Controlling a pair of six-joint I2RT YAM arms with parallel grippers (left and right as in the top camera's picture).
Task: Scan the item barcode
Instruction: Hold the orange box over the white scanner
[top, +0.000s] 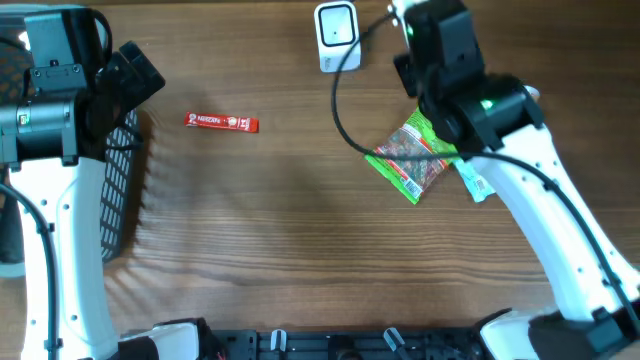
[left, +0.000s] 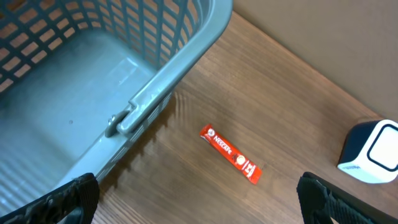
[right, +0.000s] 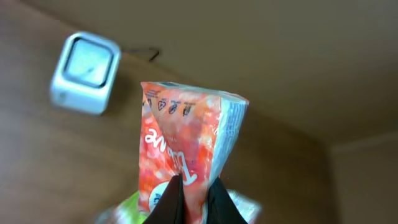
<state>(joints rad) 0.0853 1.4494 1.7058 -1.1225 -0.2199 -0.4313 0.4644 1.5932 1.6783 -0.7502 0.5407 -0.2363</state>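
Note:
My right gripper holds the packet, which is still apart from the scanner. It should next swing the packet over the scanner, then back and down onto the green packet (top: 417, 155) (right: 129, 210).
My right gripper (right: 194, 186) is shut on the lower edge of a red-orange snack packet (right: 186, 134), which it holds upright in the air. In the right wrist view the white barcode scanner (right: 85, 73) stands on the table up and to the left of the packet, apart from it. In the overhead view the scanner (top: 337, 35) sits at the back edge, just left of my right arm, which hides the held packet. My left gripper (left: 198, 190) is open with nothing between its fingers, hovering beside the basket.
A grey mesh basket (top: 120, 190) stands at the left edge, its rim (left: 155, 93) close to the left gripper. A red Nescafe stick (top: 221, 122) lies on the wood. A green packet (top: 410, 155) and a pale packet (top: 475, 180) lie under the right arm.

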